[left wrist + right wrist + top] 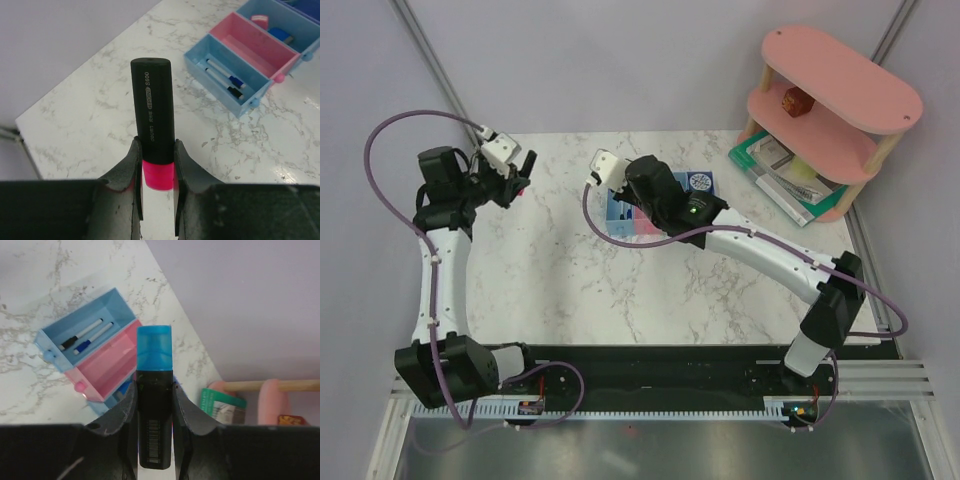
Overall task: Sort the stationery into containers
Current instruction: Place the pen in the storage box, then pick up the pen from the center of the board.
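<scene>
My left gripper moves to the right in the top view next, lowers there, and releases the pink highlighter [152, 110] inside the pink bin, since the bin lies empty.
My left gripper [156, 165] is shut on a pink highlighter [152, 110] with a black body, held above the table's far left; it shows in the top view [518, 183]. My right gripper [154, 400] is shut on a blue highlighter [154, 347] by its black body, above the row of bins [620, 225]. Two thin pens [224, 80] lie in the light blue bin [197, 62]. The pink bin [235, 35] looks empty. A pink eraser [259, 20] and a blue cube [281, 34] lie in the blue bin. The tape roll [700, 183] sits at the row's far end.
A pink shelf [840, 85] stands at the back right with a small brown block [797, 100] on the tier below its top one. A green-covered book [765, 160] lies at its foot. The table's far edge meets a grey wall.
</scene>
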